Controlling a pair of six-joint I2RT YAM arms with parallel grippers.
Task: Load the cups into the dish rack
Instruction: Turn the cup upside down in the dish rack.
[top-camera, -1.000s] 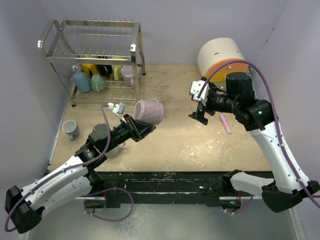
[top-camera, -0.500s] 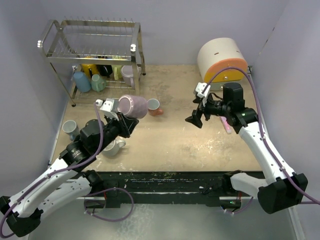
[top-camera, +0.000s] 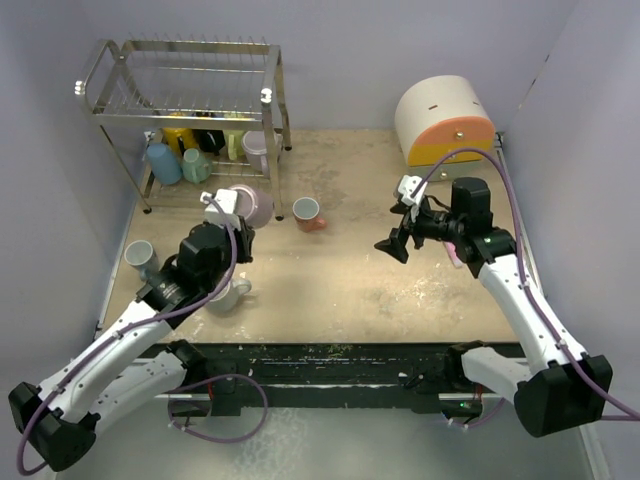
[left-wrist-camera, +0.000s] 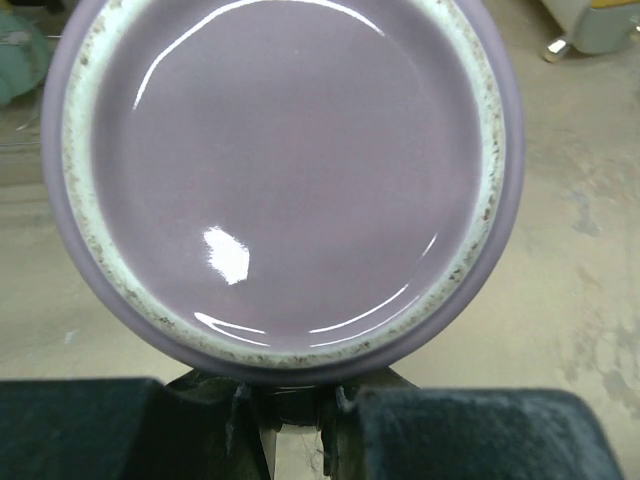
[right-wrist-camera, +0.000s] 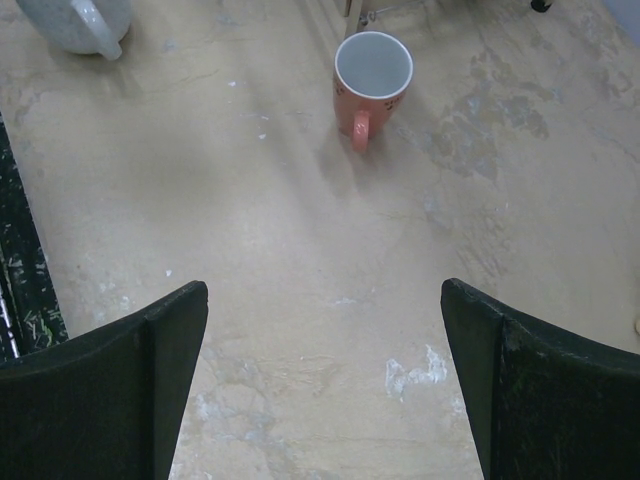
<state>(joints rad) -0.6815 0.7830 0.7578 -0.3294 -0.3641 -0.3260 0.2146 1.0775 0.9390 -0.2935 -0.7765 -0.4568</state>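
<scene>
The left gripper will next carry the purple mug outward into the gap between the teal (top-camera: 196, 165) and lavender mugs and let it go there, since that gap is empty and lies outward of the gripper.
My left gripper (top-camera: 236, 213) is shut on a purple mug (top-camera: 253, 203), held on its side just in front of the dish rack's (top-camera: 180, 90) lower tier. In the left wrist view the mug's glazed base (left-wrist-camera: 285, 180) fills the frame, and the jaws (left-wrist-camera: 290, 420) pinch its handle below. The lower tier holds blue (top-camera: 163, 162), teal (top-camera: 196, 165), yellow, black, pale green and lavender (top-camera: 255, 148) mugs. A salmon mug (top-camera: 308, 213) stands upright on the table, and the right wrist view (right-wrist-camera: 372, 75) shows it too. My right gripper (top-camera: 395, 243) is open and empty, right of it.
A white mug (top-camera: 230, 293) lies partly under my left arm; it also shows in the right wrist view (right-wrist-camera: 75, 20). A grey-blue mug (top-camera: 141, 259) sits near the left table edge. A cream-and-orange drawer box (top-camera: 445, 120) stands at the back right, with a pink stick (top-camera: 455, 252) in front of it.
My left arm has swung the purple mug left and back, close to the rack's lower tier. My right gripper has come well down with only a small sideways shift, still open.
</scene>
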